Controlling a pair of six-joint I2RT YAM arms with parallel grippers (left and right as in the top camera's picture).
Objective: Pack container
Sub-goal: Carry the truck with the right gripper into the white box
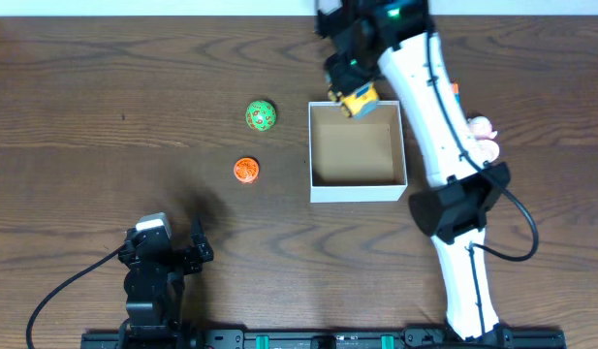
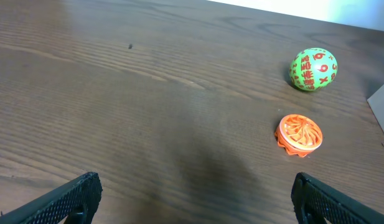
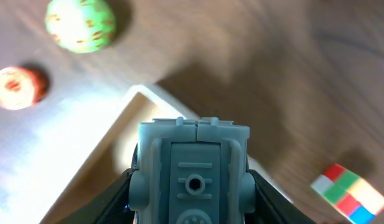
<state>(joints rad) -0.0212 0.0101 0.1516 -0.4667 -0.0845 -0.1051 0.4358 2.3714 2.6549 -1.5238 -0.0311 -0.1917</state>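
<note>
I will next move my right gripper back and down while turning it to let go of the toy inside the box's far half (image 1: 349, 134) (image 3: 124, 148), because the toy still hangs over the box's far rim.
The container (image 1: 357, 190) is a square shallow box with white walls and a brown inside, right of the table's middle. Its far-left corner shows in the right wrist view (image 3: 126, 106). My right gripper (image 1: 353, 95) is shut on a yellow and grey toy (image 1: 362, 101) and holds it above the box's far-left edge. In the right wrist view the toy's grey underside (image 3: 193, 155) fills the space between the jaws (image 3: 193, 196). My left gripper (image 1: 198, 242) is open and empty at the front left, low over the wood (image 2: 195, 196).
A green ball with red marks (image 1: 261, 115) (image 2: 312, 70) and an orange ribbed disc (image 1: 245, 171) (image 2: 299, 133) lie left of the box. A multicoloured cube (image 3: 347, 190) lies right of the box. A pink and white toy (image 1: 483, 132) lies right of the right arm.
</note>
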